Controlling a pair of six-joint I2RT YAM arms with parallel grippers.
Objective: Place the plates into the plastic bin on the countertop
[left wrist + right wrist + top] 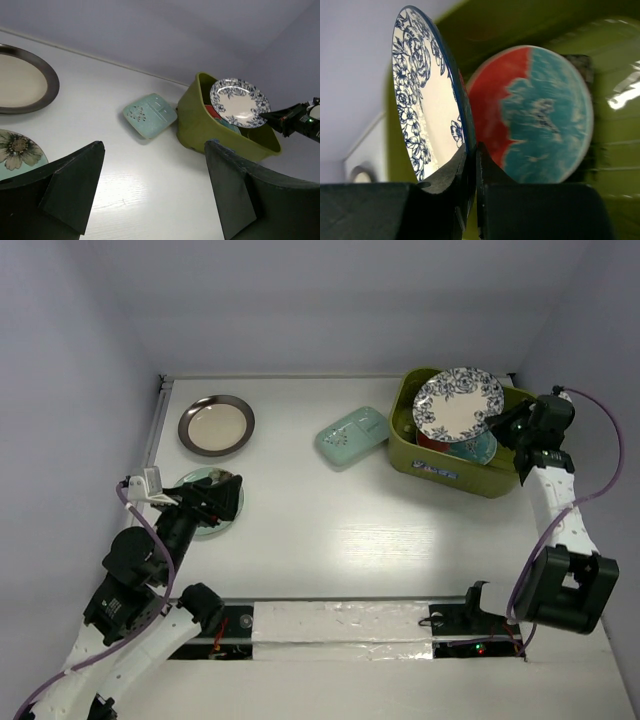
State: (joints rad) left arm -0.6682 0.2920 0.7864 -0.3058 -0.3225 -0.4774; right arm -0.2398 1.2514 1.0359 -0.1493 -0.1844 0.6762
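My right gripper needs to go down into the olive bin and let go of the blue-floral plate on the red-and-teal plate point(473, 448) point(540, 115), because that plate is below my gripper.
The blue-floral white plate point(458, 403) hangs tilted over the olive plastic bin point(452, 468), and my right gripper point(472, 155) is shut on its rim. A red-and-teal plate point(540, 115) leans inside the bin behind it. On the white countertop point(330, 530) lie a mint rectangular divided plate point(352, 436), a metal-rimmed cream plate point(216, 424) and a mint round plate with a flower point(17, 150). My left gripper point(152, 185) stands open just over that mint round plate's edge, with nothing between its fingers.
A metal rail point(153, 430) runs along the countertop's left edge. White walls close in the back and both sides. The bin stands in the far right corner, close to the wall.
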